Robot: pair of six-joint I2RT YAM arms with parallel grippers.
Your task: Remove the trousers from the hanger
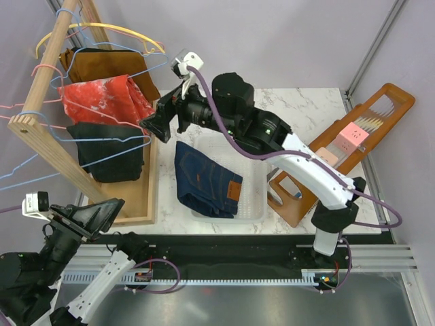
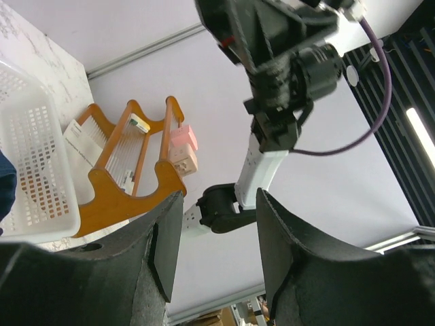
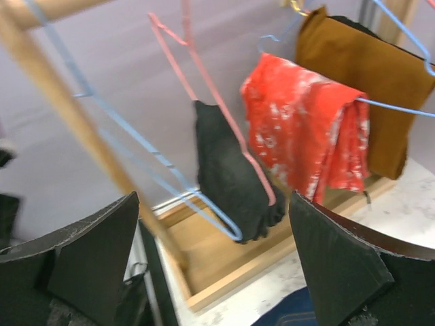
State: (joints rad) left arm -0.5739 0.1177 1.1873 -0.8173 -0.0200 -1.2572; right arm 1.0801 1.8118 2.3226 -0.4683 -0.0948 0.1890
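Observation:
My right gripper should go down toward the rack next, because the black trousers hang lower, one of their edges facing the basket. It should reach that edge.
The dark blue denim trousers with a brown waist patch lie folded in a white basket. The black trousers hang on a pink hanger on the wooden rack; they also show in the right wrist view. My right gripper is open and empty, just right of the black trousers, facing them. My left gripper is open and empty near the table's front left corner, pointing up and right.
A red white-mottled cloth on a blue hanger and a brown garment on a yellow one hang further back on the rack. An empty blue hanger hangs in front. A wooden stand with pink blocks lies at the right.

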